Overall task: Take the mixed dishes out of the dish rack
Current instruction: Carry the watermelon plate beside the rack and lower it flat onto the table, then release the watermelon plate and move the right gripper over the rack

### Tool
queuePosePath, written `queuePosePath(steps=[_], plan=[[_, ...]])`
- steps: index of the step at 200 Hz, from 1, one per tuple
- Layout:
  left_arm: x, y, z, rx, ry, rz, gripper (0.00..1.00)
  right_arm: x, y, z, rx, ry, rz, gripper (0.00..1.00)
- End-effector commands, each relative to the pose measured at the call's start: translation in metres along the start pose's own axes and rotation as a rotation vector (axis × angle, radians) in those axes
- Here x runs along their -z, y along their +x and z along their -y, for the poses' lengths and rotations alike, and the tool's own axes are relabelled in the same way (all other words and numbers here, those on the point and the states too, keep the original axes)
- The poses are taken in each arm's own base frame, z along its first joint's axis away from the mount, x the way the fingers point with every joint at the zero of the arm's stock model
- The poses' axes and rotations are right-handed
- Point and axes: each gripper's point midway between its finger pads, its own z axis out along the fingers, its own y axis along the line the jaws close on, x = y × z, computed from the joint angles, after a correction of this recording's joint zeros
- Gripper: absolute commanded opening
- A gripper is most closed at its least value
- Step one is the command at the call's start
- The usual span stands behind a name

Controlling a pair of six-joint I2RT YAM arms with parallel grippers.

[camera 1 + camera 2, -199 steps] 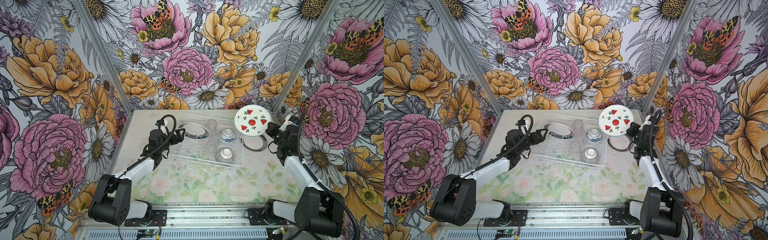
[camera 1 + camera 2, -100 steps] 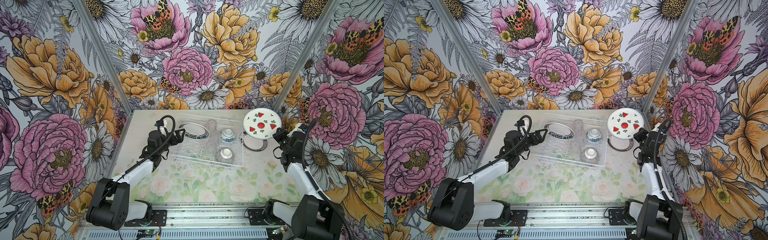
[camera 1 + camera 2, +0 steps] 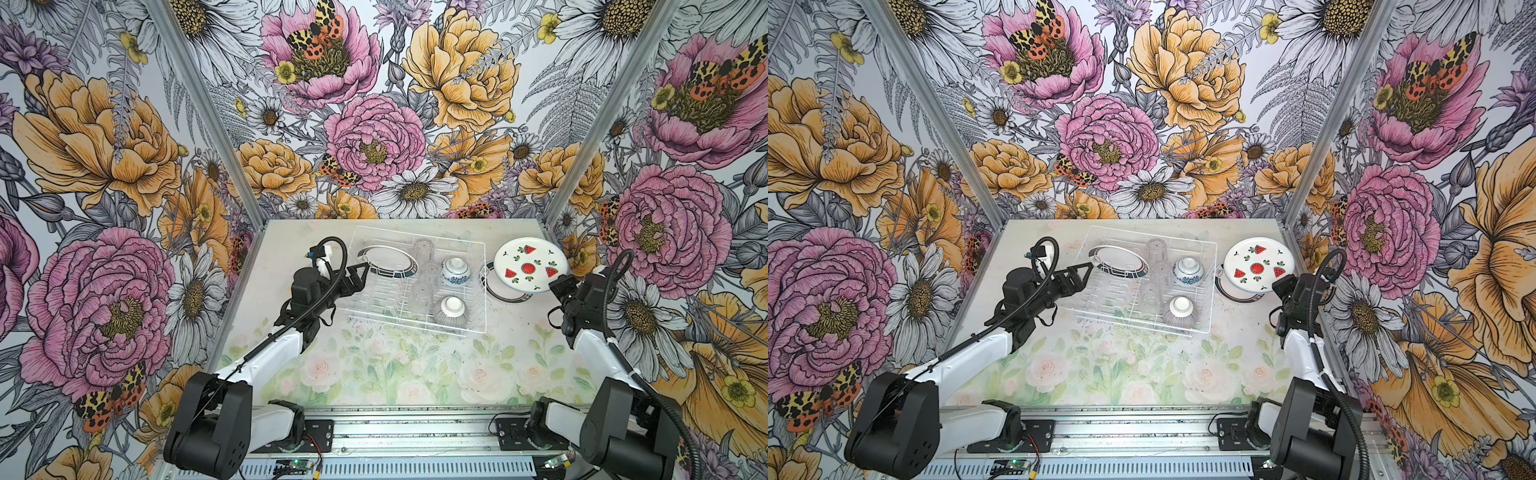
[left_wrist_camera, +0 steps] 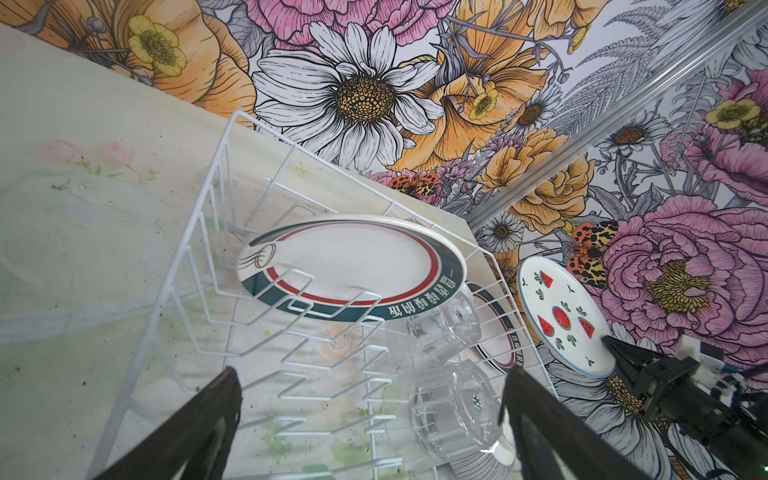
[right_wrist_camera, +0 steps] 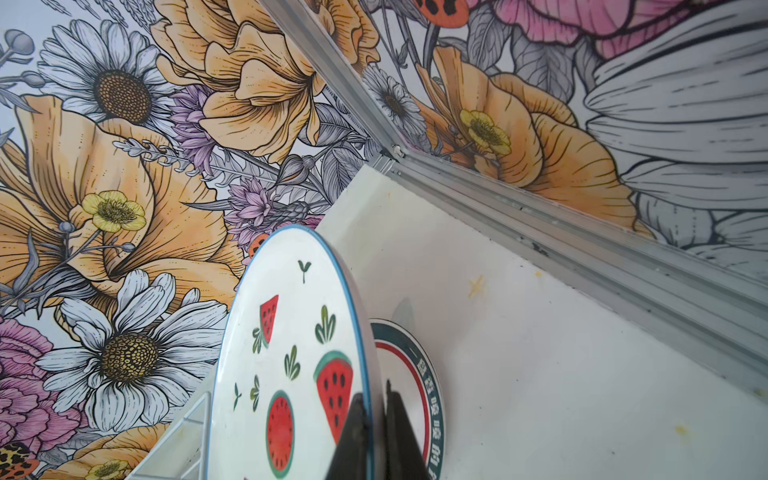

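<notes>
My right gripper lowers and releases the watermelon plate's rim over the teal-rimmed plate on the tabletop next. That plate lies below my gripper, beside the rack.
The white wire dish rack stands mid-table. It holds a teal-and-red-rimmed plate, two clear tumblers, a blue-and-white bowl and an upturned ribbed bowl. My left gripper is open at the rack's left edge, beside that plate, with nothing between its fingers. To the right of the rack, my right gripper is shut on the rim of the watermelon plate. It holds the watermelon plate tilted above another teal-rimmed plate lying on the table.
The right wall's metal rail runs close behind the held plate. The floral table mat stretches in front of the rack, and pale tabletop shows to its left.
My right gripper has carried the watermelon plate rightward, away from the rack, to above the teal-rimmed plate on the table. The left gripper has stayed open by the rack.
</notes>
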Motion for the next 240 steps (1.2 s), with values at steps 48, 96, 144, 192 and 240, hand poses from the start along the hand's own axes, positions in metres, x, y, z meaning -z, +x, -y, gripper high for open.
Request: queuePosePath(steps=[48,96,144,192,240], plan=[[0.005,-0.001,0.007,0.025,0.003,0.005,0.99,-0.033,-0.008,-0.013,-0.065,-0.085,0.009,0.00],[0.005,0.003,0.010,0.031,0.007,-0.002,0.99,-0.047,0.007,-0.011,-0.045,-0.062,-0.022,0.00],[0.002,0.002,0.012,0.032,0.007,-0.007,0.99,-0.060,0.023,-0.016,-0.038,-0.070,-0.064,0.00],[-0.001,0.003,0.018,0.028,0.018,-0.021,0.99,-0.070,0.043,-0.009,-0.038,-0.034,-0.110,0.00],[-0.002,0.000,0.023,0.015,0.021,-0.020,0.99,-0.065,0.045,-0.002,-0.033,-0.003,-0.096,0.31]])
